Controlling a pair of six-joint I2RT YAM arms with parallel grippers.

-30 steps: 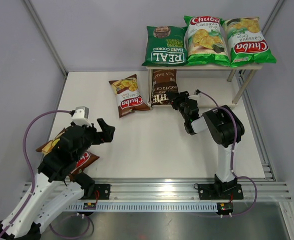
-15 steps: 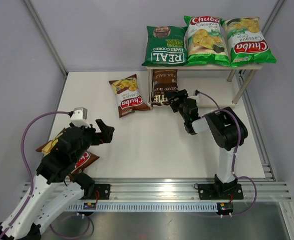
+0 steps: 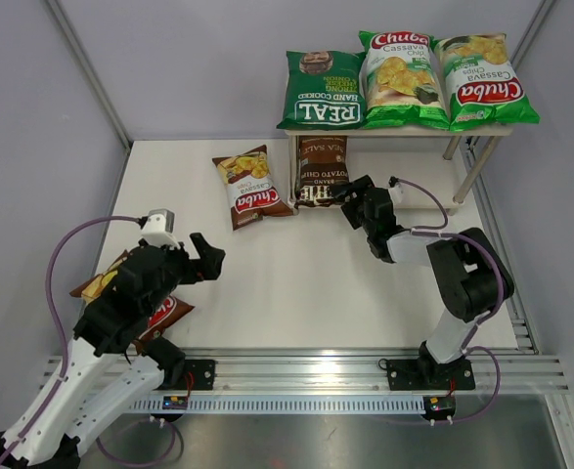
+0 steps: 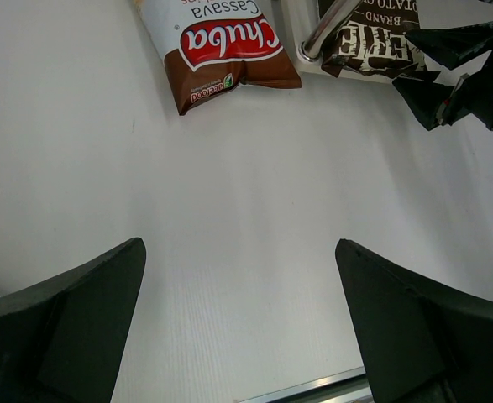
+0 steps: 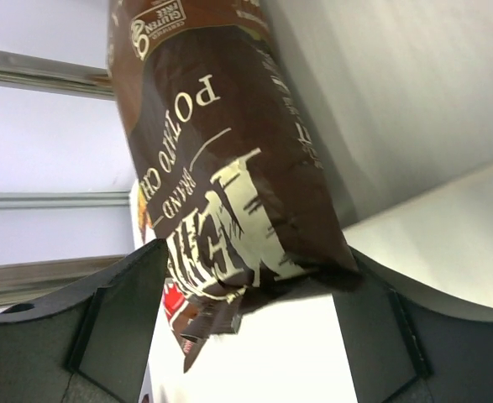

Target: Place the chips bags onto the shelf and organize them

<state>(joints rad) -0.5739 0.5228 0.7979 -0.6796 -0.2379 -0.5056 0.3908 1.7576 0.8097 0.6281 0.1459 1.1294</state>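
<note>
The brown-red Chuba bag's long edge facing away from the shelf is farther out and lower, so the robot's left gripper needs to move outward and down to that edge next.
The shelf stands at the back right with a dark green REAL bag and two light green Chuba bags side by side on its top board. A dark brown Kettle bag lies with its far end under that board. My right gripper stands open around the bag's near seam without pinching it. One brown-red Chuba bag lies on the table left of the shelf. Another is mostly hidden under my left arm. My left gripper hangs open and empty above the table.
The shelf's silver front-left leg stands between the brown-red bag and the Kettle bag. Grey walls close in the table on the left, back and right. An aluminium rail runs along the near edge by the arm bases.
My right gripper has opened and let go of the Kettle bag, which still lies in about the same place. The right arm's elbow swung to the right. The left arm barely moved.
</note>
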